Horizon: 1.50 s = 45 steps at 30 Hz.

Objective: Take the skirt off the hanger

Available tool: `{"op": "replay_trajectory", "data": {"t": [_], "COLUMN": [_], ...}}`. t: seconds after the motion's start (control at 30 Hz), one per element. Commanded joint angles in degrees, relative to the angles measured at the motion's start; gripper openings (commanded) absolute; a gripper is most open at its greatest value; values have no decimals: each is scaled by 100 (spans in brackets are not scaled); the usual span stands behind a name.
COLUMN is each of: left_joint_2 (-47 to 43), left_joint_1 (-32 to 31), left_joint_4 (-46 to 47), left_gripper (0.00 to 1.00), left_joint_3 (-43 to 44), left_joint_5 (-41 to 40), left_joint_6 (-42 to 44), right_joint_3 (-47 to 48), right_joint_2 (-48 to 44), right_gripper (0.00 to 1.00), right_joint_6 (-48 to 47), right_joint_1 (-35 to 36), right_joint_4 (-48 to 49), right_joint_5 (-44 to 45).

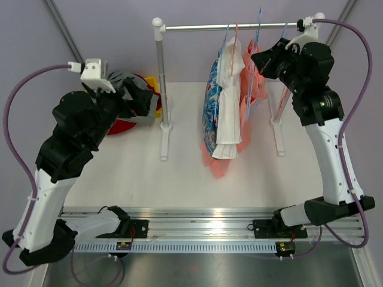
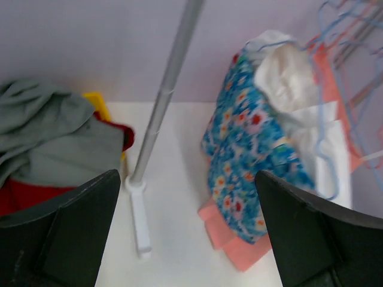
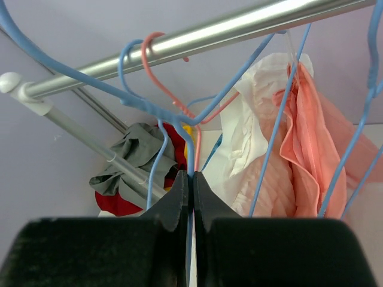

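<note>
I should next move my left gripper back around the blocking white garment to the pink skirt's near edge (image 1: 245, 136), on its right in the top view.
Several garments hang from wire hangers on a silver rail (image 1: 239, 26): a blue floral one (image 1: 210, 107) on the left, a white one (image 1: 230, 113) in the middle and a pink one (image 1: 252, 98) on the right. I cannot tell which is the skirt. My right gripper (image 1: 258, 60) is up by the rail, shut on the wire of a blue hanger (image 3: 173, 116) just below its hook; its jaws (image 3: 192, 179) pinch the wire. My left gripper (image 1: 146, 101) is open and empty, left of the rack's left pole (image 2: 164, 95), facing the floral garment (image 2: 251, 155).
A heap of grey and red clothes (image 1: 122, 78) lies in a yellow bin (image 1: 157, 84) at the back left, well below and beyond my left gripper. The rack's white feet (image 1: 164, 143) stand on the table. Pink cloth (image 1: 218, 164) hangs down to the tabletop.
</note>
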Motion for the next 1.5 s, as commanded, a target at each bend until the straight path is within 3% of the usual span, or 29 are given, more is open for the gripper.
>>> {"op": "replay_trajectory", "data": {"t": [0.0,0.13,0.27,0.4,0.5,0.93,1.07,1.13,1.17,1.2,1.27,1.3,1.37,1.47], "left_joint_2": [802,1391,1498,1480,1602,2946,3307,3387,3440,3466,3467,3458,3440,3388], "left_joint_1": [-1510,-2795,-3727,-4053,-4317,-4748,-4950,-5012,-5047,-5065,-5109,-5126,-5153,-5214], "left_joint_4": [-215,617,1726,2868,3581,4866,4901,4945,4962,4971,5006,5033,5016,4857], "left_gripper": [99,99,99,99,99,99,98,88,65,56,23,13,0,0], "left_joint_3": [935,1105,210,-941,-1277,-778,-540,-514,-487,-470,-461,-461,-426,-338], "left_joint_5": [-1368,-1120,-460,-3,51,596,-35,-370,-458,-694,-1046,-1152,-1433,-1680], "left_joint_6": [474,826,968,660,572,300,361,379,405,414,431,431,466,563], "right_joint_3": [159,-9,-27,96,333,316,465,623,659,694,721,703,554,220], "right_joint_2": [-683,-1001,-1326,-1599,-1626,-1951,-1951,-1933,-1925,-1933,-1951,-1986,-2064,-2214], "right_gripper": [0,0,0,0,0,0,0,0,0,0,0,0,0,0], "right_joint_6": [-132,-53,97,124,123,449,501,484,466,458,466,466,519,598], "right_joint_1": [31,40,40,31,40,31,31,40,31,31,40,31,40,31], "right_joint_4": [419,182,-108,-302,-530,-654,-724,-811,-847,-873,-917,-917,-865,-724], "right_joint_5": [86,113,-54,-72,-142,-265,-266,-257,-248,-231,-222,-222,-195,-160]}}
